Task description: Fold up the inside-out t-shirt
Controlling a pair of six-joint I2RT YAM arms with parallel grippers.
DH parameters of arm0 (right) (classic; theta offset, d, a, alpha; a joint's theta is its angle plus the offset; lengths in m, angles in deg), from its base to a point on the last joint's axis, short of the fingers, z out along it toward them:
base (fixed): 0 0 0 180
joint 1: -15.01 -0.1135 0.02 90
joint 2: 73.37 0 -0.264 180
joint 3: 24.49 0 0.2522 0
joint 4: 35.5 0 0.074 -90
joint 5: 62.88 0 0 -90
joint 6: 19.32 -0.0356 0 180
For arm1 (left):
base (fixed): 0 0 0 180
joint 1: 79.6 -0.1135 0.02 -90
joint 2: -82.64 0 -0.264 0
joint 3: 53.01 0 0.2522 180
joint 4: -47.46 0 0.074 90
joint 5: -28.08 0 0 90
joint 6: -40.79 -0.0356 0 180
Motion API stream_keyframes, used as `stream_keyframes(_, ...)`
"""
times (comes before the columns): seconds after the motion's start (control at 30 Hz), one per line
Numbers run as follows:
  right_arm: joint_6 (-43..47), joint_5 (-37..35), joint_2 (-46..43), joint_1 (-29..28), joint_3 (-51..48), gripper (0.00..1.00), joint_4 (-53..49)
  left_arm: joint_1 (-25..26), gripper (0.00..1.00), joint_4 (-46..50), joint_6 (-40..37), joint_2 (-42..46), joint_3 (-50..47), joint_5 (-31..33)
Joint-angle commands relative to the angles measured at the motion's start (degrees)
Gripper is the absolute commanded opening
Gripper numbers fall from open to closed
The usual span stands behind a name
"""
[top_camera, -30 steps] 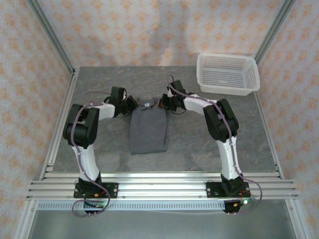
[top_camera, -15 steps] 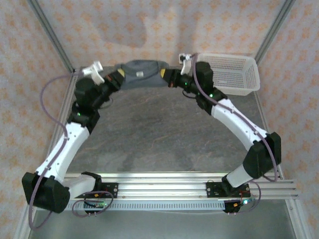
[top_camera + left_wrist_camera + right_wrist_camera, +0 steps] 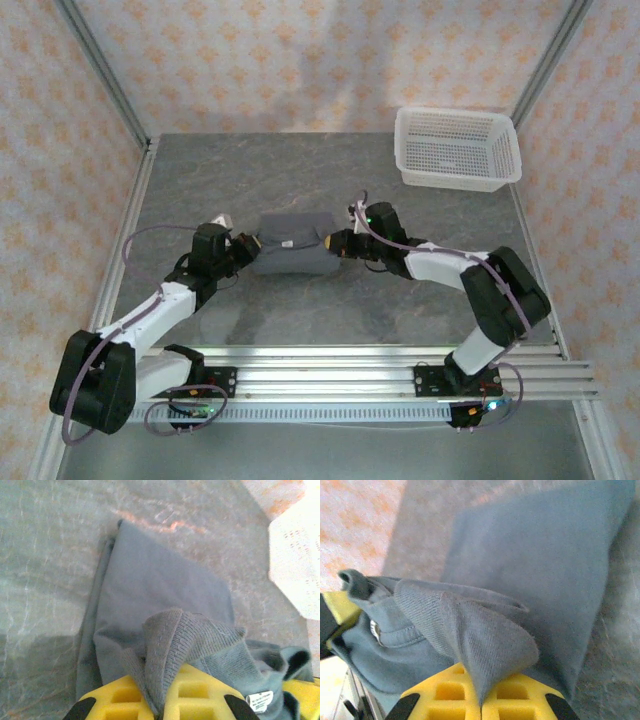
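The robot's right gripper should next move the pinched fabric away from the robot's base, to release it over the t-shirt's flat far part.
The inside-out t-shirt (image 3: 292, 260) lies as a small dark grey folded rectangle on the table, a little near of the middle. My left gripper (image 3: 251, 245) is at its left edge, shut on a pinch of ribbed fabric. My right gripper (image 3: 333, 243) is at its right edge, shut on the fabric there. In the left wrist view the yellow fingers (image 3: 125, 700) squeeze a raised fold of the t-shirt (image 3: 160, 580), and a white label (image 3: 260, 700) shows beside them. In the right wrist view the gripper (image 3: 481, 706) clamps a cone of the t-shirt (image 3: 535, 555), and flat cloth lies beyond it.
A white mesh basket (image 3: 457, 148) stands at the far right of the grey table (image 3: 300, 170). Metal frame posts and patterned walls border the table on the left, right and back. An aluminium rail (image 3: 320, 365) runs along the near edge.
Both grippers lifted the shirt's far end high toward the back wall, then brought it down and nearer. The shirt now lies as a shorter, wider rectangle between them.
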Motion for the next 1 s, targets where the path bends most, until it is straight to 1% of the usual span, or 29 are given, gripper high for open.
stream_keyframes(0.0,0.0,-5.8,-1.5,0.6,3.4,0.00,1.1,-0.3,0.00,-0.8,-2.8,-1.5,4.2,6.7)
stream_keyframes(0.13,0.7,-7.9,3.1,1.2,8.4,0.00,0.0,-0.4,0.00,3.4,-6.3,-11.7,12.8,9.7)
stream_keyframes(0.27,0.9,-11.9,8.9,2.6,11.9,0.00,-1.0,-0.3,0.00,-0.7,-9.2,-20.2,16.5,9.9)
stream_keyframes(0.3,1.1,-11.5,10.7,3.0,12.9,0.00,-0.9,-0.4,0.00,0.7,-9.5,-22.5,18.0,10.9)
stream_keyframes(0.37,1.7,-9.8,14.5,3.4,15.3,0.00,-2.1,-0.6,0.00,0.6,-10.5,-26.3,19.3,10.1)
stream_keyframes(0.47,1.8,-9.2,18.0,3.8,16.3,0.00,-1.6,-0.6,0.00,-2.9,-10.7,-30.4,19.3,7.6)
stream_keyframes(0.53,1.9,-9.2,20.0,4.2,17.1,0.01,-1.7,-0.5,0.01,-4.0,-10.7,-32.9,19.4,8.1)
stream_keyframes(0.6,2.0,-8.4,21.5,4.6,18.2,0.06,-1.7,-0.5,0.01,-4.7,-10.3,-34.2,18.8,10.2)
stream_keyframes(0.67,2.3,-7.4,22.5,4.8,19.4,0.14,-2.3,-0.6,0.03,-4.8,-10.2,-34.7,18.0,11.7)
stream_keyframes(0.77,2.5,-7.1,22.3,4.8,20.9,0.24,-3.7,-0.6,0.10,-4.3,-10.0,-34.6,17.7,12.4)
stream_keyframes(0.83,2.5,-7.8,20.1,4.8,21.1,0.31,-5.1,-0.6,0.19,-3.6,-10.0,-32.4,17.0,12.8)
stream_keyframes(0.87,2.6,-8.6,18.7,4.8,21.0,0.33,-6.0,-0.5,0.20,-3.2,-10.3,-30.9,16.8,12.8)
stream_keyframes(0.97,3.6,-11.4,12.6,4.8,19.9,0.40,-9.8,-0.5,0.27,0.9,-11.7,-24.8,16.9,14.0)
